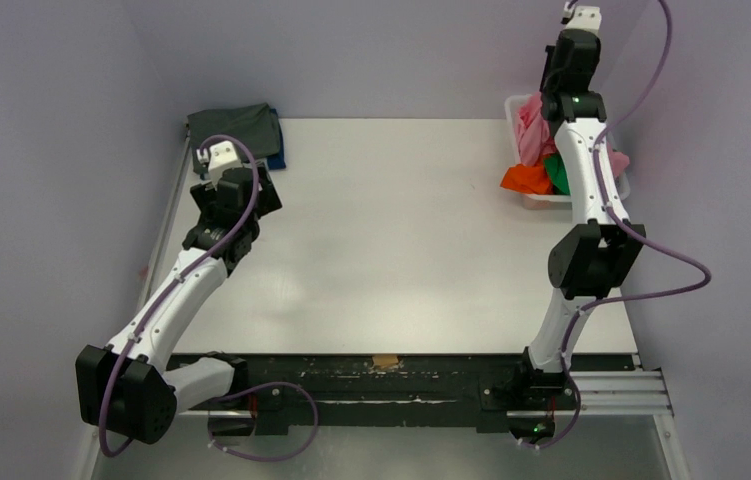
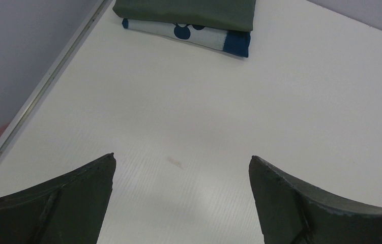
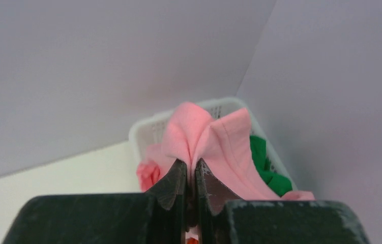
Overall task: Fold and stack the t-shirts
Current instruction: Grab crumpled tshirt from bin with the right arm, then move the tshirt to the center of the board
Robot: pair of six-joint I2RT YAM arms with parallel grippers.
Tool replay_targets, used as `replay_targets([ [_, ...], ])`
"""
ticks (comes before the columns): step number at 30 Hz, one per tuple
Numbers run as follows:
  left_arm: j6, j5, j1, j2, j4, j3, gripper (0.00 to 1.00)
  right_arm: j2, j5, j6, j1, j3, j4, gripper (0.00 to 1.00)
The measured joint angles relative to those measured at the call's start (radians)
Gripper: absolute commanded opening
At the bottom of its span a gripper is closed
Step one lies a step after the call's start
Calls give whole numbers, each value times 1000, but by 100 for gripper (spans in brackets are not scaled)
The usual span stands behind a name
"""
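Observation:
The robot's right gripper will rise high above the basket (image 3: 148,129), swing toward the table's middle and drop the pink t-shirt there from above, where the table is bare.
My right gripper (image 3: 190,163) is shut on a pinch of the pink t-shirt (image 3: 214,140), which bunches up above the white basket (image 3: 148,129) at the table's far right corner. A green t-shirt (image 3: 265,165) lies beside the pink cloth in the basket. From above, the pink t-shirt (image 1: 531,130), an orange t-shirt (image 1: 524,180) and the green one (image 1: 557,172) spill over the basket, under the right arm. A dark grey t-shirt (image 2: 188,11) lies folded on a blue one (image 2: 214,39) at the far left. My left gripper (image 2: 182,165) hangs open over bare table, short of that stack.
The white table (image 1: 401,220) is bounded by purple walls at the back and both sides. A metal rail (image 2: 41,89) runs along its left edge. The folded stack (image 1: 241,130) occupies the far left corner, the basket (image 1: 517,104) the far right corner.

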Motion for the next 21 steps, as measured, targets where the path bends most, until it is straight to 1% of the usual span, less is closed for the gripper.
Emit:
replay_targets([
  [3,-2,1,3,-11,0,0,100,-19,3,4,-3,66,33,0],
  [8,-7,2,5,-30,0,-5,100,6,-14,4,-3,247,35,0],
  [10,-9,3,5,-34,0,-5,100,6,-35,5,-3,290,47,0],
  [17,-17,7,15,-42,0,-10,100,-58,-168,84,-3,264,197,0],
  [21,-25,14,18,-43,0,-10,100,-67,-347,193,-5,301,248,0],
])
